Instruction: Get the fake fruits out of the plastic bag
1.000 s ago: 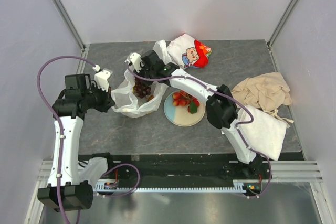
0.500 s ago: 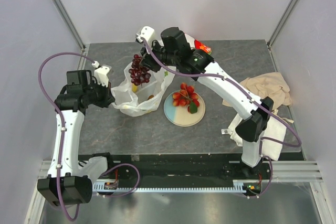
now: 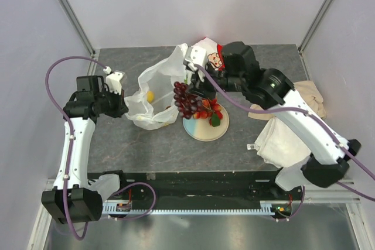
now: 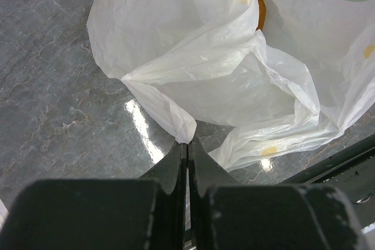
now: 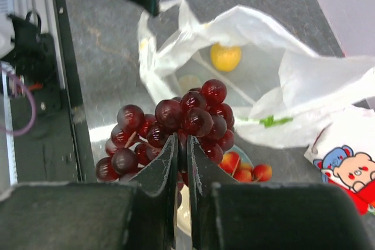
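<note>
The plate's blue side (image 3: 189,125), below my right gripper, is bare beside the strawberries. My gripper will lower toward it next and release the grape bunch there.
My right gripper (image 3: 191,84) (image 5: 182,140) is shut on the dark purple grape bunch (image 3: 186,100) (image 5: 170,127), which hangs over the left rim of the pale plate (image 3: 199,132). Red round fruits (image 3: 206,109) (image 5: 249,168) and a small green piece (image 3: 215,120) lie on the plate. The translucent white plastic bag (image 3: 157,86) (image 4: 222,57) lies open to the left, with a yellow lemon (image 3: 150,96) (image 5: 225,57) and an orange-brown fruit (image 3: 169,108) (image 4: 260,13) inside. My left gripper (image 3: 122,108) (image 4: 187,143) is shut on the bag's left edge.
A white-and-red cartoon-printed packet (image 3: 210,57) (image 5: 351,162) lies behind the plate. A beige cloth (image 3: 304,100) and a folded white towel (image 3: 287,141) lie at the right. Side walls stand close on both sides.
My right gripper has lifted the grape bunch out of the bag and carried it right, over the plate's left rim. The bag's far side now stands taller. The left gripper holds still.
</note>
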Robot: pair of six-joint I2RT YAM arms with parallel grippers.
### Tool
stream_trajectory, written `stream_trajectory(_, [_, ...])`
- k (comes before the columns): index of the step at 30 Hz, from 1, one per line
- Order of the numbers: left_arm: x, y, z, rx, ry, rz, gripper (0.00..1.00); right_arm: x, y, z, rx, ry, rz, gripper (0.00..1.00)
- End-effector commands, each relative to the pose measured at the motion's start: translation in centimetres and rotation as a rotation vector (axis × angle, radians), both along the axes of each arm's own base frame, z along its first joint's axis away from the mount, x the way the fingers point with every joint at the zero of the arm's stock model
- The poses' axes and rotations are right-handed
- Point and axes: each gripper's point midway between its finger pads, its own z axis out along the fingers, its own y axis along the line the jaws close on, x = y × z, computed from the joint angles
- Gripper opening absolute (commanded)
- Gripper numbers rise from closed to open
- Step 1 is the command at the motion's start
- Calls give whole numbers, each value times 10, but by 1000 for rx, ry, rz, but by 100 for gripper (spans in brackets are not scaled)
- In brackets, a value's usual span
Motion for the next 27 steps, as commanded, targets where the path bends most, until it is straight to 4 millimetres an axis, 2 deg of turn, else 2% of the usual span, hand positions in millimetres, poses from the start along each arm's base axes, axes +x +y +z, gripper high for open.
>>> stream_trajectory(1, [12, 2, 12, -4, -41, 26, 2, -20, -20, -31, -102, -53, 92, 0])
stream_trajectory(3, [14, 1, 15, -12, -45, 25, 2, -20, -23, -47, -144, -77, 120, 0])
stream_trajectory(5, [16, -1, 22, -27, -55, 23, 2, -19, -22, -53, -158, -101, 141, 0])
stream_trajectory(13, [14, -21, 46, -146, -55, -14, 2, -2, -15, -113, -286, -125, 198, 0])
stream_trajectory(14, [13, -22, 46, -148, -54, -16, 2, 0, -14, -127, -306, -112, 202, 0])
stream_trajectory(19, [12, -20, 45, -137, -51, -12, 2, 18, -1, -150, -334, -149, 210, 0])
stream_trajectory(20, [12, -20, 44, -139, -47, -13, 2, 23, 2, -161, -356, -148, 218, 0])
stream_trajectory(27, [10, -20, 45, -135, -49, -12, 2, 40, 2, -197, -436, -140, 185, 0])
